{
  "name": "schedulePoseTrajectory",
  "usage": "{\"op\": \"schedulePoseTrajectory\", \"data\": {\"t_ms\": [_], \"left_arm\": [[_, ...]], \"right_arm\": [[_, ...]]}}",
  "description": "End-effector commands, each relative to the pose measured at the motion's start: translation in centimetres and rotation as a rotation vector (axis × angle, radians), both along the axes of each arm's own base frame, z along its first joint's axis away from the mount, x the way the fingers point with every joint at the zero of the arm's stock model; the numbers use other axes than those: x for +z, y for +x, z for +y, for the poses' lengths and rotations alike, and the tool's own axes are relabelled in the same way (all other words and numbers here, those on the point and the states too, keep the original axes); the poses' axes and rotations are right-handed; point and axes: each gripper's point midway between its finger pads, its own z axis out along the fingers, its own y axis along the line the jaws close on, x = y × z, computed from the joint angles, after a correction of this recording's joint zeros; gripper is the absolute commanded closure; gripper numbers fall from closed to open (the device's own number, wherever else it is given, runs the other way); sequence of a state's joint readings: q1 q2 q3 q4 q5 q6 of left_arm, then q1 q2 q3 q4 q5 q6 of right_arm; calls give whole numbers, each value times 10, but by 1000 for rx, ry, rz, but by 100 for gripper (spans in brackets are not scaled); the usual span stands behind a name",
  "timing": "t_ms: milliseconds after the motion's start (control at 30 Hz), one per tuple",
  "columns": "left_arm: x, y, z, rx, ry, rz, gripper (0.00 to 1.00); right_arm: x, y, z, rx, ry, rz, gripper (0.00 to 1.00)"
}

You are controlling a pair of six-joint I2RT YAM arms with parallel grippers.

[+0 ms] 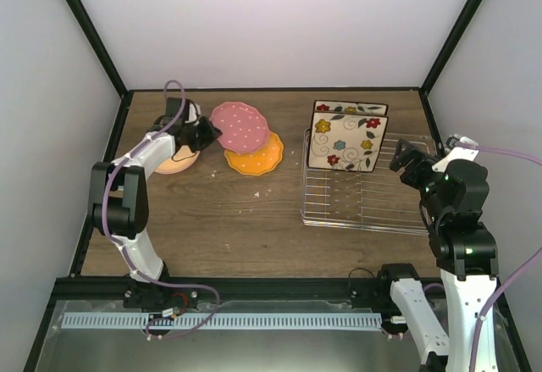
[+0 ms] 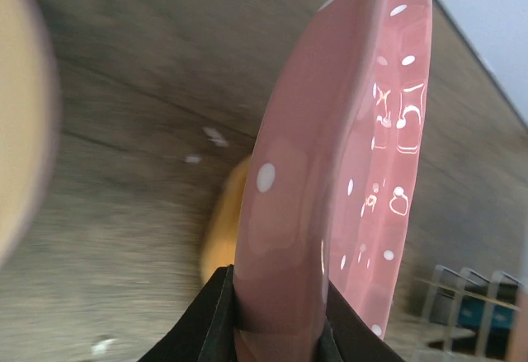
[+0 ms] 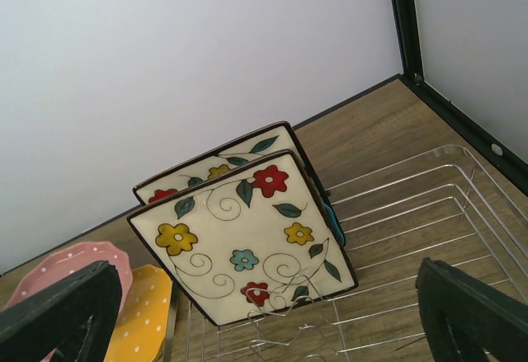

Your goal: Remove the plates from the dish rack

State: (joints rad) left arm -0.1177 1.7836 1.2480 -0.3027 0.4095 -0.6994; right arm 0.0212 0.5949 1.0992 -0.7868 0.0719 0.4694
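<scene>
My left gripper is holding the pink plate, and the orange plate [image 1: 254, 156] [image 2: 219, 230] lies below it toward the right in the top view. It should move down toward that side next and let go of the pink plate.
My left gripper [image 1: 203, 133] [image 2: 279, 329] is shut on the rim of a dark pink plate with white dots [image 1: 240, 126] [image 2: 330, 172]. That plate sits over the far-left edge of an orange plate [image 1: 254, 156] [image 2: 219, 230] lying on the table. A pale plate [image 1: 178, 162] lies under my left wrist. The wire dish rack [image 1: 364, 198] [image 3: 429, 213] holds two square cream flower plates [image 1: 343, 141] [image 3: 247, 238] standing upright at its far-left end. A teal plate edge [image 3: 334, 220] peeks out behind them. My right gripper [image 1: 406, 158] [image 3: 264, 329] hovers open over the rack's right side, holding nothing.
The wooden table [image 1: 237, 219] is boxed in by white walls with black frame posts at the back corners [image 3: 404, 24]. A few crumbs [image 1: 257, 192] lie on the wood near the orange plate. The rack's near rows of tines [image 1: 356, 211] hold nothing.
</scene>
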Motion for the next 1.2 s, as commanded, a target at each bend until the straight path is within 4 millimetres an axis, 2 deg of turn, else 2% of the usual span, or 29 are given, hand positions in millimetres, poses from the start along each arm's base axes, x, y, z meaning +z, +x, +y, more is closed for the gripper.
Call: {"op": "schedulePoseTrajectory", "data": {"t_ms": [0,233,467,767,933,1033,1167], "left_arm": [[43,12,-29,-57,-131,-141,96],[4,-7,-50,-87,-135,-44,96],[-8,-6,-64,-108,-149,-20,96],[-30,-12,-73,-120,-137,40,95],[-44,-19,-73,-124,-100,81,62],[-51,-24,-70,-128,-77,100,52],[-56,-28,-68,-127,-57,118,44]], "right_arm": [[18,-11,-6,-35,1,-37,0],[21,-18,-9,-51,-1,-41,0],[22,-18,-11,-57,-9,-37,0],[23,-17,-12,-65,-22,-32,0],[24,-15,-13,-69,-25,-30,0],[23,-14,-14,-71,-29,-27,0],[22,-12,-13,-68,-32,-25,0]]}}
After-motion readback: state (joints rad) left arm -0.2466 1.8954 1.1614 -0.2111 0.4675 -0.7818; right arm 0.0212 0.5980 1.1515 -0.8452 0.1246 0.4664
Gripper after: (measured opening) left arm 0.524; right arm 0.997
